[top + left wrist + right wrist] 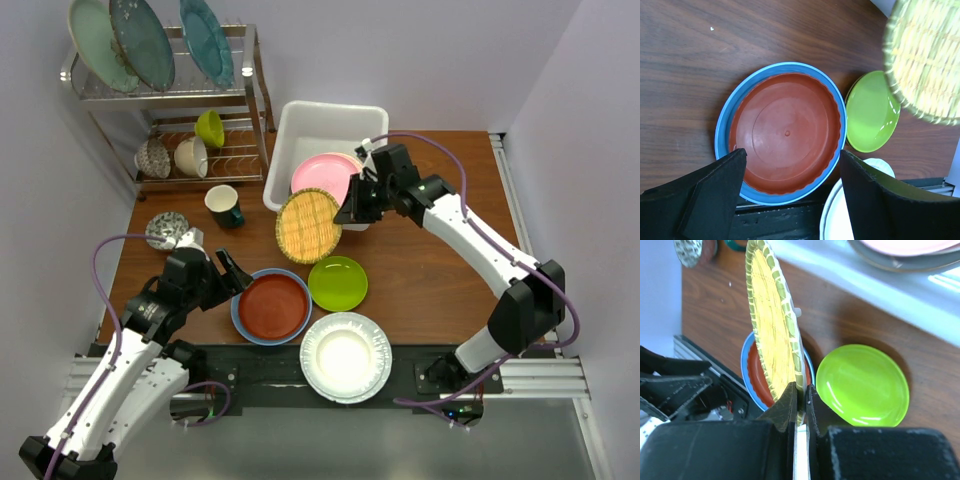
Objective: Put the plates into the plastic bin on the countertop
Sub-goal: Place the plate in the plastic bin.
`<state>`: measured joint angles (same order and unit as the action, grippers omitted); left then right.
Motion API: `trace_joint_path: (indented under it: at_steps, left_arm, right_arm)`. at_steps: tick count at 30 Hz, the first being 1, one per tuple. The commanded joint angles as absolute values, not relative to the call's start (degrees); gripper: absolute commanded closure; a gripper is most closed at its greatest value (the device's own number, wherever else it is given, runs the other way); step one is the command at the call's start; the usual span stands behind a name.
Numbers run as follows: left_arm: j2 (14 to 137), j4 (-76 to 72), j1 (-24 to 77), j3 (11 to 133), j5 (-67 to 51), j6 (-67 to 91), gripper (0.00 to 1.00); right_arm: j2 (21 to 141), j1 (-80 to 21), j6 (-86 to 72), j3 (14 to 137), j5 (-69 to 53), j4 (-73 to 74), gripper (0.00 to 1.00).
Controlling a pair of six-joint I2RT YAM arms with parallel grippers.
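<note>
The robot's right gripper will next move outward and down to let go of the gold plate (308, 225) on the pink plate (326, 174), because that plate is farther outward than the gripper and below it.
My right gripper (350, 212) is shut on the rim of the gold woven-pattern plate (308, 225), holding it raised just in front of the white plastic bin (300, 125); the right wrist view shows the plate (772, 325) edge-on between my fingers. A pink plate (326, 174) lies in the bin on a grey one (900, 262). The rust red plate (272, 304) sits on the blue plate (240, 318). The lime green plate (338, 283) and the white fluted plate (346, 357) lie on the countertop (430, 270). My left gripper (228, 272) is open beside the red plate (787, 132).
A wire dish rack (170, 95) at the back left holds three large teal plates and small bowls. A dark green cup (223, 206) and a patterned bowl (165, 230) stand on the wood near my left arm.
</note>
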<state>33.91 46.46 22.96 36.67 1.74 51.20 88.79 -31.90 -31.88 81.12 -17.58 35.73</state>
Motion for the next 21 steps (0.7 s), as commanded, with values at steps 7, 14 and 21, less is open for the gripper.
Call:
trace_joint_path:
  at_steps: [7,14,21]
  left_arm:
    - [34.8,45.97,23.2,36.83,1.05,49.13,0.2]
    - [34.63,47.2,23.2,37.27,2.02,49.22,0.2]
    - [34.45,47.64,23.2,37.18,2.2,49.04,0.2]
  right_arm:
    - [91.04,-25.85,-35.15,88.67,-26.54,29.36,1.0]
    - [96.15,-22.77,-38.75,91.67,-30.41,25.41,1.0]
    - [99.05,-19.43,-40.78,92.29,-31.11,22.33,1.0]
